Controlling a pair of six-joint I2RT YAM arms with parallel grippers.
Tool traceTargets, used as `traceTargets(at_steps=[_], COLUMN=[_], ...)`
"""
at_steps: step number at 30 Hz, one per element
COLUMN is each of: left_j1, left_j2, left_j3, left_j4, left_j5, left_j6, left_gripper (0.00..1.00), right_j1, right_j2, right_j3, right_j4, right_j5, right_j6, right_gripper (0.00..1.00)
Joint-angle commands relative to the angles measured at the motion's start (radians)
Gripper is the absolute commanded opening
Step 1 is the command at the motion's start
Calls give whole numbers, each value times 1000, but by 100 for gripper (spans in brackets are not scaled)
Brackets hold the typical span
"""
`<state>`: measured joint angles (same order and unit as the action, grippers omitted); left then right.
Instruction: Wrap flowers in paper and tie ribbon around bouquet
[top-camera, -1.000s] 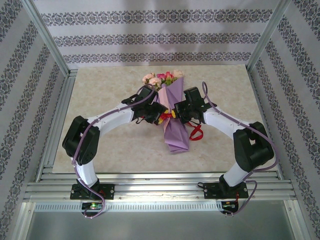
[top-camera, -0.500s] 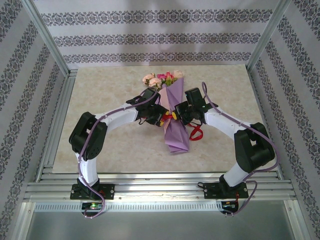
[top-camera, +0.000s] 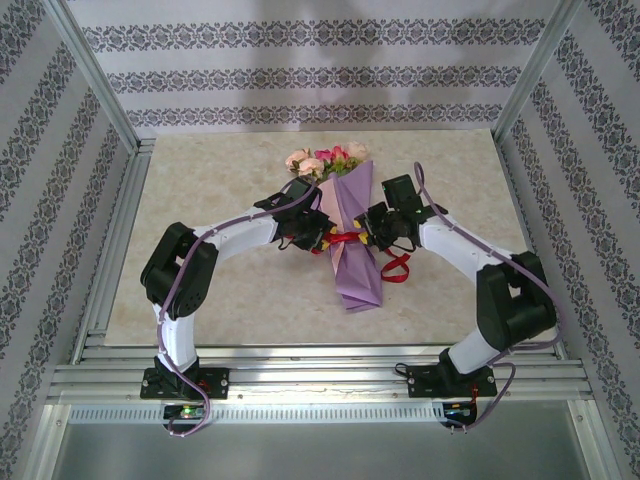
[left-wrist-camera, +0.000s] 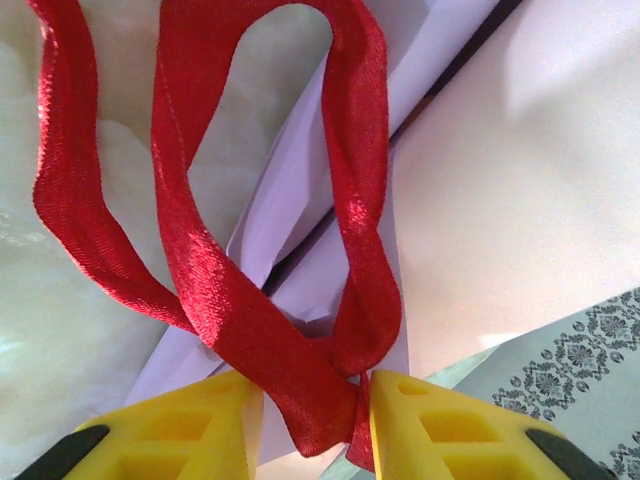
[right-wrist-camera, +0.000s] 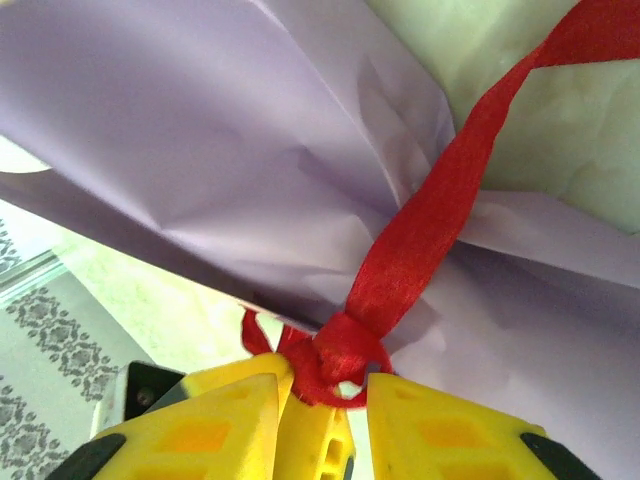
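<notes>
Next, my right gripper first goes slightly toward the left gripper, to close on the knotted bit of ribbon (top-camera: 347, 238) between its open fingers.
The bouquet lies on the table with its flowers (top-camera: 325, 160) at the far end and its purple paper (top-camera: 356, 272) cone pointing toward me. The red ribbon (top-camera: 347, 238) crosses the cone's middle, and a loose loop (top-camera: 397, 265) lies to its right. My left gripper (top-camera: 322, 238) is at the cone's left edge, my right gripper (top-camera: 372, 232) at its right edge. In the left wrist view the left gripper (left-wrist-camera: 315, 420) stands part-way open with ribbon (left-wrist-camera: 250, 320) lying in the gap. The right gripper (right-wrist-camera: 330, 400) is open around the knot (right-wrist-camera: 340, 350), against the paper (right-wrist-camera: 200, 150).
The marble-patterned tabletop (top-camera: 230, 290) has free room on both sides of the bouquet. Patterned walls and metal frame posts (top-camera: 100, 75) close in the left, right and far sides. A rail (top-camera: 320, 375) runs along the near edge by the arm bases.
The right gripper has opened and let go of the ribbon at the knot, moving slightly right. The left jaws have narrowed around the ribbon. The ribbon now shows across the cone.
</notes>
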<state>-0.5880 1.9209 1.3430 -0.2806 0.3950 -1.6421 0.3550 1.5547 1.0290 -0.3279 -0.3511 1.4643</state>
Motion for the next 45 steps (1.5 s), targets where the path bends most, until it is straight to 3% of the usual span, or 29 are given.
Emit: traceTargets(at_steps=[1, 5, 10, 29, 33, 36, 45], left_j1=[-6, -6, -7, -10, -10, -10, -11], left_j2=[-8, -5, -5, -7, -4, -4, -16], left_j3=[-7, -2, 6, 8, 13, 17, 56], left_j4=[30, 35, 27, 25, 22, 17, -30], left_j5=[-2, 4, 4, 7, 7, 4, -6], left_j6=[14, 16, 25, 30, 32, 33, 47], left_gripper=[33, 33, 33, 29, 28, 28, 39], right_j1=[4, 13, 27, 53, 59, 61, 42], right_j2=[-58, -53, -18, 77, 90, 73, 21], right_j3=[-40, -92, -57, -15, -8, -10, 13], right_j4=[-32, 19, 23, 90, 88, 72, 43], right_j5=[24, 16, 11, 19, 14, 24, 21], right_j6=[-22, 30, 49, 115, 123, 129, 140], right_gripper=[32, 32, 22, 21, 3, 0, 0])
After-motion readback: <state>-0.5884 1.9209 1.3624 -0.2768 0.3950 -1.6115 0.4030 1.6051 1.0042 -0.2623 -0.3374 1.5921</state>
